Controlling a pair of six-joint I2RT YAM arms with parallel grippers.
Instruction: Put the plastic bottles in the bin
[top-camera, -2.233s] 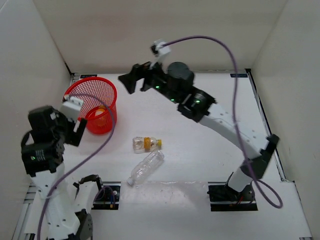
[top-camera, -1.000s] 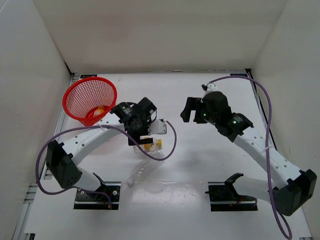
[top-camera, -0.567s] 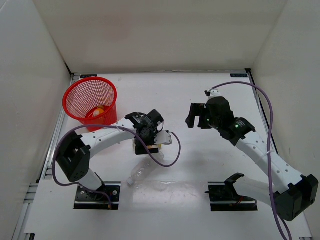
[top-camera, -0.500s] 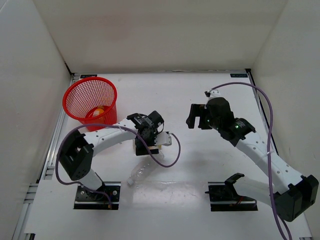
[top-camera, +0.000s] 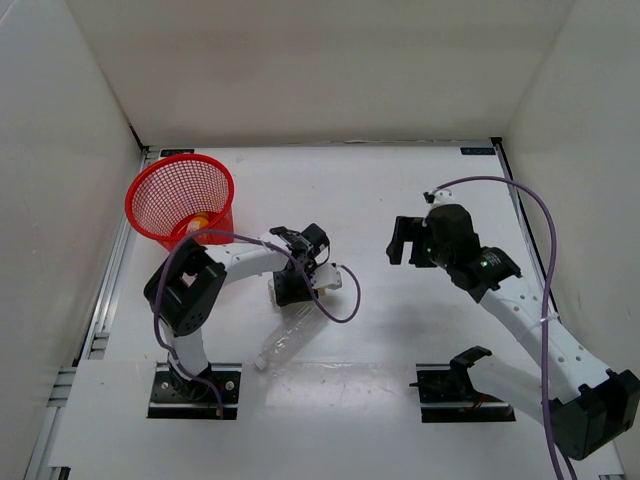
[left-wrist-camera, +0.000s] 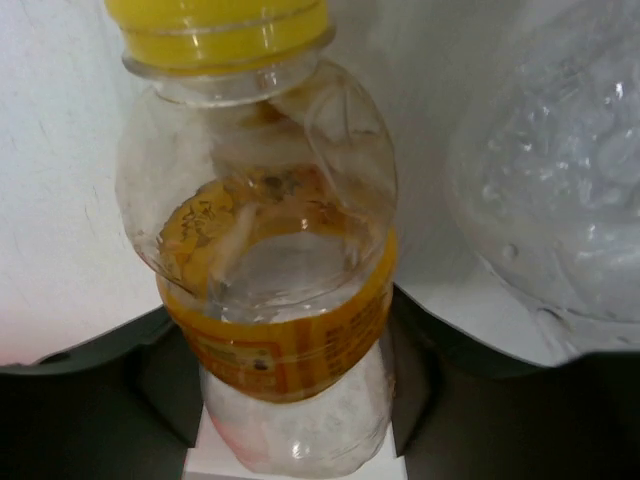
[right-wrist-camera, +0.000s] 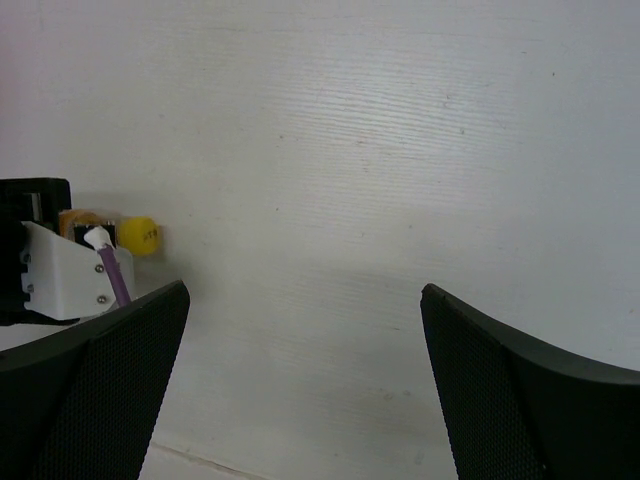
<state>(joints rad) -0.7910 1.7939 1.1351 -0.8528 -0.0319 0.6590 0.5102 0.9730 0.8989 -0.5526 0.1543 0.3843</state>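
The bin is to the left of my left gripper in the top view, so I need to swing it up and outward over the red bin's opening (top-camera: 180, 196) to release the short clear bottle.
The short clear bottle with yellow label and cap (left-wrist-camera: 262, 230) lies on the table, and my left gripper (top-camera: 293, 290) is shut on it, a dark jaw on each side of its lower body. Seen from above, the gripper hides most of that bottle. Just to its near side lies the longer crinkled clear bottle (top-camera: 283, 342), which also shows at the right of the left wrist view (left-wrist-camera: 560, 180). At the back left stands the red mesh bin (top-camera: 165, 195), with the orange bottle (top-camera: 200, 222) inside it. My right gripper (top-camera: 405, 240) hovers open right of centre, holding nothing.
White walls enclose the table on the left, back and right. In the right wrist view, the yellow cap (right-wrist-camera: 140, 236) and the left wrist's white camera mount (right-wrist-camera: 70, 275) sit at the far left. A purple cable (top-camera: 335, 305) loops beside the left gripper.
My left arm swung from beside the bin to the yellow-labelled bottle, came down over it and closed its jaws on it. My right arm drew back from the table's rear to right of centre.
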